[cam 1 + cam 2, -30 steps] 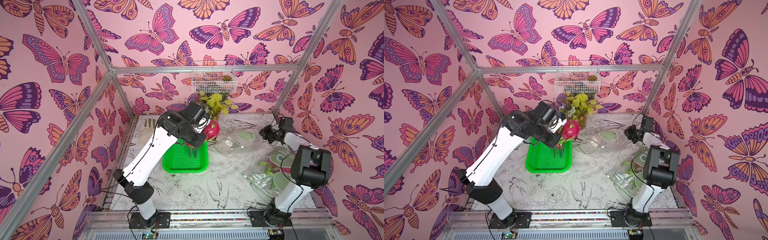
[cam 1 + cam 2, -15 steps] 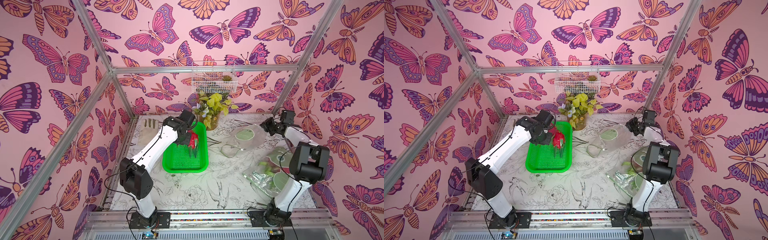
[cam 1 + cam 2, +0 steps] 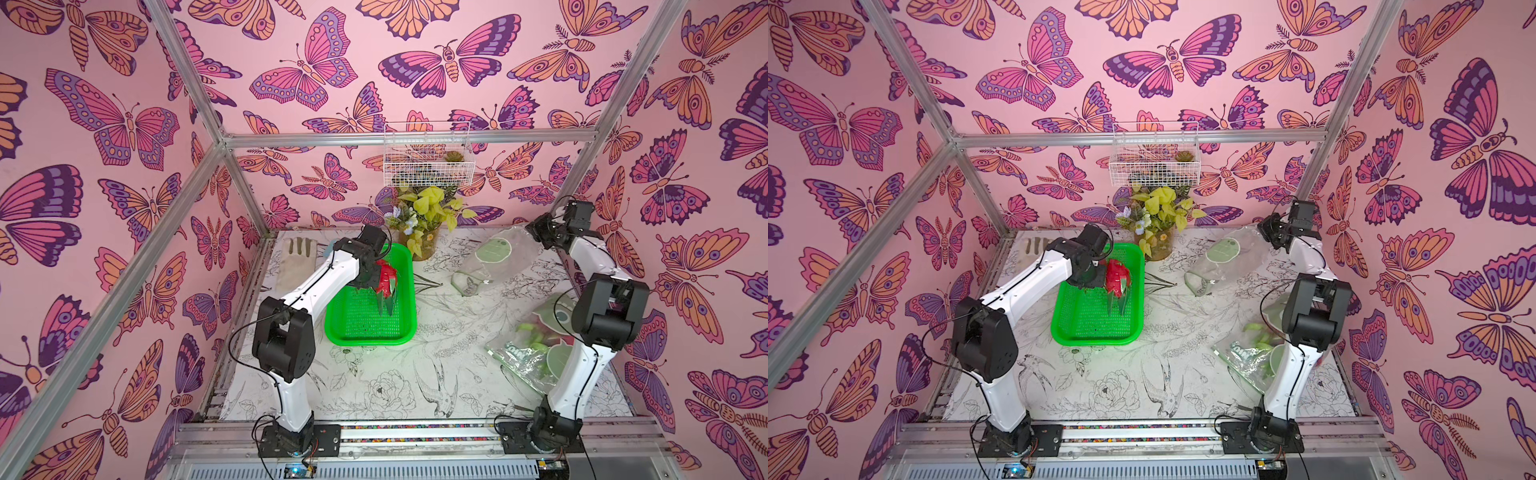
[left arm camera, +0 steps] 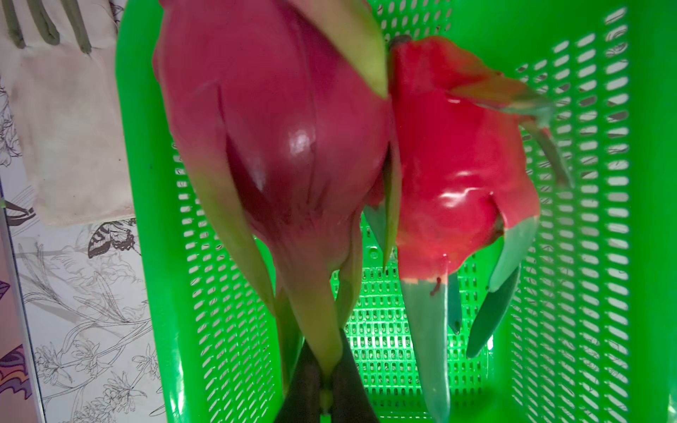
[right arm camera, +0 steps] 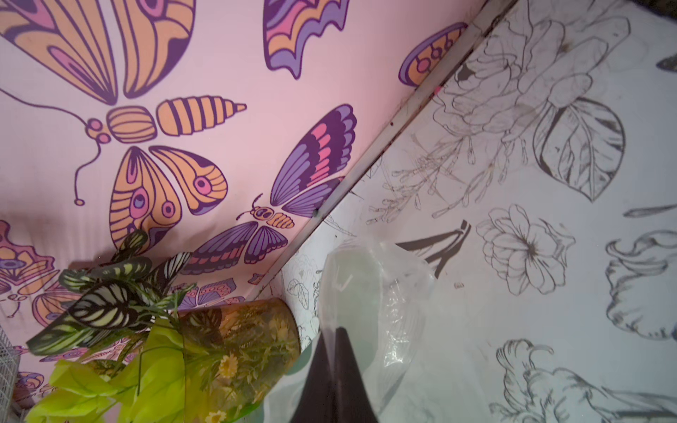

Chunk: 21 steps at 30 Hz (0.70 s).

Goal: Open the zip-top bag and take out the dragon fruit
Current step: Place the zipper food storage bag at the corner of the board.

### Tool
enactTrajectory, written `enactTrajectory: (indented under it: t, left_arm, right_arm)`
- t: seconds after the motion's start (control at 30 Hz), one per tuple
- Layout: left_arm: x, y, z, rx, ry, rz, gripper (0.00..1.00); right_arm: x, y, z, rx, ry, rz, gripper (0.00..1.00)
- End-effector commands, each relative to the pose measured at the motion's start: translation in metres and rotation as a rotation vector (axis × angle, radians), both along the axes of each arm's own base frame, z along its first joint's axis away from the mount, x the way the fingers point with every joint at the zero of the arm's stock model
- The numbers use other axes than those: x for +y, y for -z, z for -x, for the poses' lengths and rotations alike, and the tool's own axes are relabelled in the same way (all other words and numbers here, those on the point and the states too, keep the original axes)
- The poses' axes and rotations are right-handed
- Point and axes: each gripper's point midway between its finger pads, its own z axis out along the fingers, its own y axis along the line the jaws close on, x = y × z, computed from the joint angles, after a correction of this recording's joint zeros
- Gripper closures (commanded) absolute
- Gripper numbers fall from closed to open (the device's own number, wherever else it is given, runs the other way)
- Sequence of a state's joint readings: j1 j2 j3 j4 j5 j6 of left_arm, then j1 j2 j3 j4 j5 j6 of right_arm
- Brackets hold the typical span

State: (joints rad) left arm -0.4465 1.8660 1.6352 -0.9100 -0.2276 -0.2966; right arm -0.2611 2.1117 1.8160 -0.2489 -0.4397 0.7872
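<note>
I need to lower my left gripper toward the bottom of the basket next to the red fruit and let go of the scale tip of the magenta dragon fruit, because the dragon fruit is hanging over the green basket (image 4: 586,219).
In the left wrist view my left gripper (image 4: 326,388) is shut on a green scale tip of a magenta dragon fruit (image 4: 278,139), held over the green basket (image 4: 586,219). A glossier red dragon fruit (image 4: 454,164) lies in the basket right beside it. In both top views only the red fruit (image 3: 385,277) (image 3: 1118,277) shows, since my left wrist covers the magenta one. At the back right, my right gripper (image 3: 537,233) (image 5: 335,338) is shut on one end of the clear zip-top bag (image 3: 494,257) (image 5: 373,293), which hangs slack down to the table.
A vase of yellow-green leaves (image 3: 424,224) stands behind the basket, under a white wire basket (image 3: 428,166) on the wall. A pale glove (image 3: 296,266) lies at the back left. A second clear bag with green contents (image 3: 528,353) lies at the front right beside my right arm.
My left gripper carried the magenta fruit from the bag's mouth leftward and down into the green basket. My right gripper pulled the bag up toward the back right corner.
</note>
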Motion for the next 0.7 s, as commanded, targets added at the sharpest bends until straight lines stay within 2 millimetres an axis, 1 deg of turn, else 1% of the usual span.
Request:
enactTrajectory:
  t: [0.0, 0.17, 0.23, 0.3, 0.37, 0.4, 0.47, 0.5, 0.53, 0.6, 0.63, 0.67]
  left_arm:
    - [0.008, 0.013, -0.005, 0.011, -0.014, 0.003, 1.0]
    - [0.007, 0.03, -0.005, 0.051, -0.005, 0.023, 1.0]
    - [0.005, 0.035, -0.005, 0.06, 0.004, 0.029, 1.0]
    - [0.003, 0.041, -0.006, 0.067, 0.007, 0.035, 1.0]
    - [0.003, 0.045, -0.006, 0.07, 0.007, 0.032, 1.0]
    - [0.005, 0.048, -0.006, 0.075, 0.002, 0.026, 1.0]
    - [0.005, 0.053, -0.005, 0.084, -0.002, 0.03, 1.0]
    - [0.005, 0.056, -0.003, 0.083, -0.003, 0.034, 1.0]
    - [0.005, 0.06, -0.001, 0.083, -0.003, 0.04, 1.0]
    - [0.006, 0.069, 0.002, 0.091, -0.005, 0.05, 1.0]
    - [0.007, 0.071, 0.003, 0.096, -0.009, 0.049, 0.97]
    - [0.005, 0.071, 0.003, 0.097, -0.007, 0.057, 0.89]
  right_arm:
    - [-0.007, -0.007, -0.012, -0.014, 0.023, 0.023, 1.0]
    - [-0.012, -0.007, -0.024, -0.009, 0.028, 0.047, 0.99]
    - [-0.013, -0.009, -0.026, -0.007, 0.027, 0.051, 0.91]
    - [-0.014, -0.013, -0.027, -0.007, 0.022, 0.07, 0.74]
    - [-0.015, -0.017, -0.025, -0.001, 0.019, 0.085, 0.6]
    - [-0.014, -0.019, -0.023, 0.008, 0.014, 0.091, 0.55]
    - [-0.014, -0.023, -0.017, 0.029, 0.017, 0.098, 0.48]
    - [-0.006, -0.026, -0.013, 0.033, -0.011, 0.098, 0.47]
    - [-0.001, -0.029, -0.007, 0.053, -0.035, 0.109, 0.45]
    - [0.007, -0.037, 0.012, 0.101, -0.069, 0.151, 0.39]
    - [0.009, -0.041, 0.022, 0.122, -0.076, 0.155, 0.38]
    - [0.009, -0.046, 0.033, 0.138, -0.077, 0.167, 0.37]
